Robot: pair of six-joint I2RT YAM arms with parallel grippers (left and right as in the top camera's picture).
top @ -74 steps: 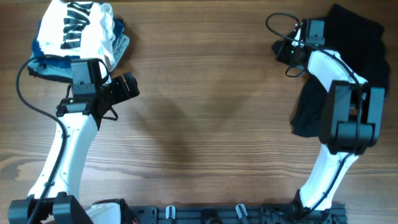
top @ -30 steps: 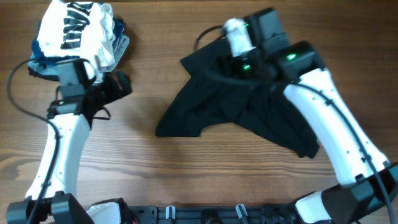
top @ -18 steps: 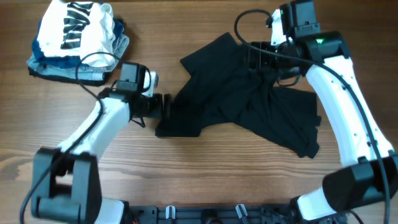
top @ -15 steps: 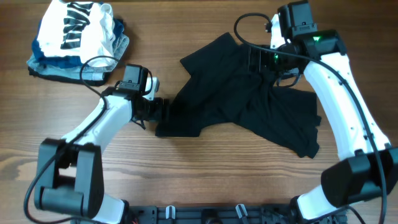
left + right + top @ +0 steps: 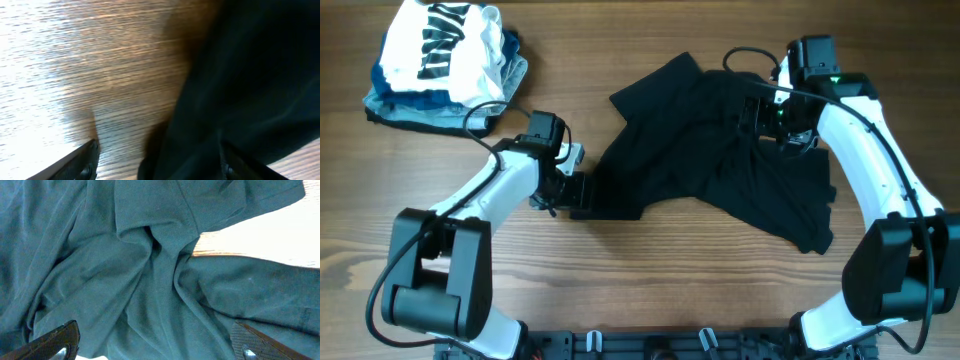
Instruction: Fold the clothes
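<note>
Next, my right gripper will move down and back onto the shirt's far corner at the right [image 5: 826, 160] in the overhead view, since bare wood borders that edge of the shirt.
The clothes, a black T-shirt [image 5: 720, 170], lie crumpled across the middle and right of the wooden table. My left gripper [image 5: 572, 188] sits low at the shirt's lower-left corner. In the left wrist view that gripper [image 5: 157, 150] is open, with the dark fabric [image 5: 250, 80] running between its fingers, which do not press on it. My right gripper [image 5: 752, 112] hovers over the shirt's upper right part. The right wrist view shows this gripper [image 5: 155, 327] wide open above wrinkled fabric [image 5: 150, 265], holding nothing.
A pile with a white garment with black lettering [image 5: 445, 45] on light-blue denim [image 5: 410, 108] lies at the back left corner. Bare wood [image 5: 650, 290] stretches along the front. Cables loop off both arms.
My left arm has swung from beside the pile to the shirt's lower-left corner, and its jaws have narrowed a little. My right gripper has moved right across the shirt and opened.
</note>
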